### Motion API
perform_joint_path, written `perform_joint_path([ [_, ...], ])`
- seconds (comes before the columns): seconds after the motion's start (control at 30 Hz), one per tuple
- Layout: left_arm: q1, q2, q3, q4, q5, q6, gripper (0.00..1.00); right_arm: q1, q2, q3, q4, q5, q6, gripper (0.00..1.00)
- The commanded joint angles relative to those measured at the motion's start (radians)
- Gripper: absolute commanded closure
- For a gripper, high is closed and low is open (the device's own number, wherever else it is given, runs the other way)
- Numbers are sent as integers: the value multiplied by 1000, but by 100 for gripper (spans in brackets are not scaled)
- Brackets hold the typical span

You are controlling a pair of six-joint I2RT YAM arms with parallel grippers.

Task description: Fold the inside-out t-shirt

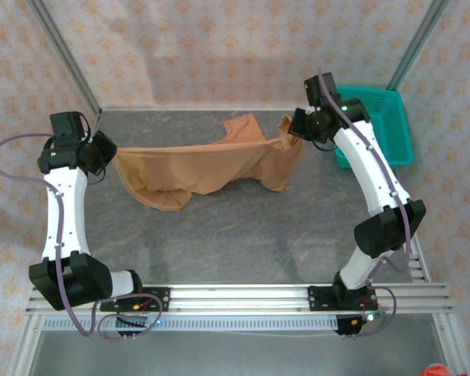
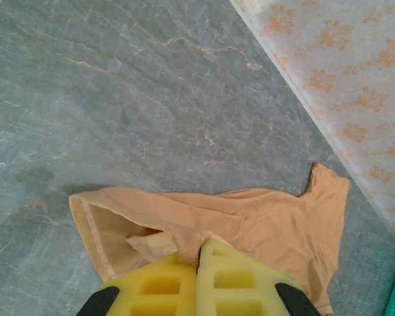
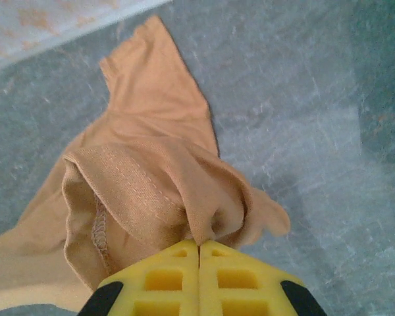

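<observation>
My left gripper lowers toward my right gripper next, to release the t-shirt's ribbed hem.
The inside-out t-shirt (image 1: 204, 168), tan cloth with stitched seams showing, hangs stretched between both arms above the grey table, its lower part sagging onto the surface. My left gripper (image 1: 112, 153) is shut on the shirt's left edge; in the left wrist view the yellow fingertips (image 2: 201, 253) pinch a ribbed fold of the t-shirt (image 2: 263, 217). My right gripper (image 1: 291, 129) is shut on the shirt's right end; in the right wrist view its tips (image 3: 199, 245) clamp a bunched hem of the t-shirt (image 3: 145, 178). One sleeve (image 1: 247, 129) points toward the back wall.
A teal mesh basket (image 1: 388, 125) stands at the back right, just behind the right arm. Patterned walls enclose the grey table (image 1: 235, 243) at the back and sides. An aluminium rail (image 1: 235, 296) runs along the near edge.
</observation>
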Motion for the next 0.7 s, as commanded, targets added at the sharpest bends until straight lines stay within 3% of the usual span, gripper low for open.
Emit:
perform_joint_path([
  [0.0,0,10,74,-9,8,31,100,-42,18,103,-56,67,-35,100],
  [0.17,2,35,79,-10,-11,38,100,-58,14,22,-65,134,-58,100],
  [0.27,-10,54,1,54,34,26,100,-58,-9,-165,35,11,-29,100],
  [0.33,-63,88,-51,81,45,34,100,-57,-15,-309,143,-107,13,100],
  [0.4,-136,141,-75,88,19,44,100,-56,-1,-386,204,-141,42,100],
  [0.5,-218,242,-87,135,-8,31,100,-59,38,-411,253,-102,69,100],
  [0.67,-232,481,62,148,-28,19,100,-78,148,-324,275,60,96,100],
])
